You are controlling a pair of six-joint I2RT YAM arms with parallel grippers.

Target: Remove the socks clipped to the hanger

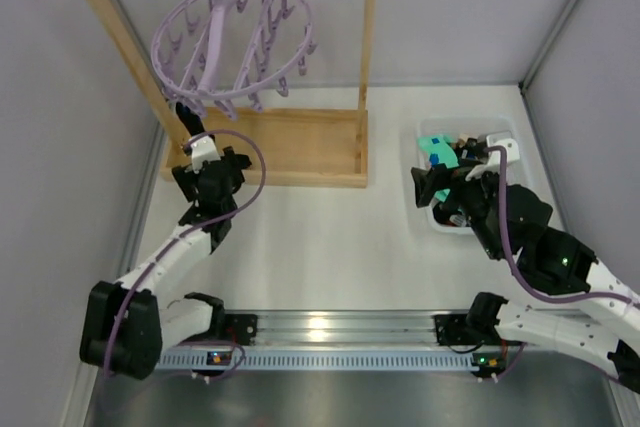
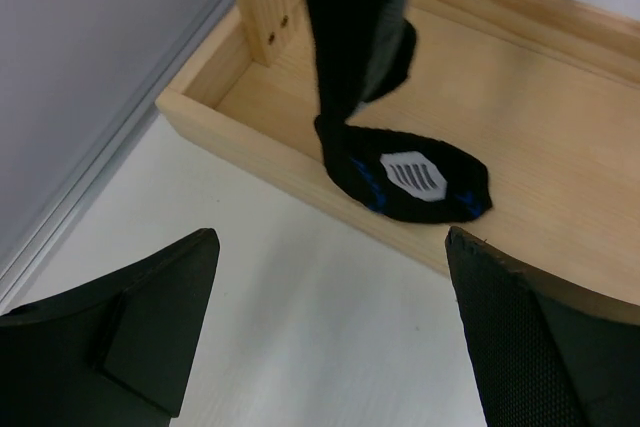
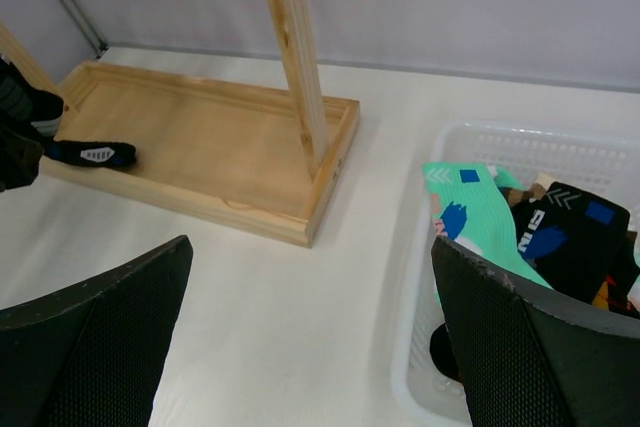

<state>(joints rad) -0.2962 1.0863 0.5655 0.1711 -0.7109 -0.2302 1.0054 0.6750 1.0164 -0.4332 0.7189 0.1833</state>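
Note:
My left gripper should move outward and close on the sock's narrow lower part just above the sock's toe, because that part of the sock still hangs beyond the open fingers.
The lavender ring hanger (image 1: 232, 39) hangs by its hook from the wooden rail. One black sock (image 1: 186, 119) hangs down from its low left edge. In the left wrist view this sock (image 2: 400, 179) has a white patch and blue marks, and its toe rests on the rack's wooden base. My left gripper (image 1: 200, 155) is open and empty just short of the sock (image 2: 330, 347). My right gripper (image 1: 432, 185) is open and empty at the basket's left rim (image 3: 310, 347). A teal sock (image 3: 480, 217) and black socks (image 3: 565, 232) lie in the basket.
The wooden rack has a tray base (image 1: 300, 142) and two uprights, one of them (image 3: 295, 57) close ahead of my left gripper. The white basket (image 1: 422, 209) stands at the right. Grey walls close in on both sides.

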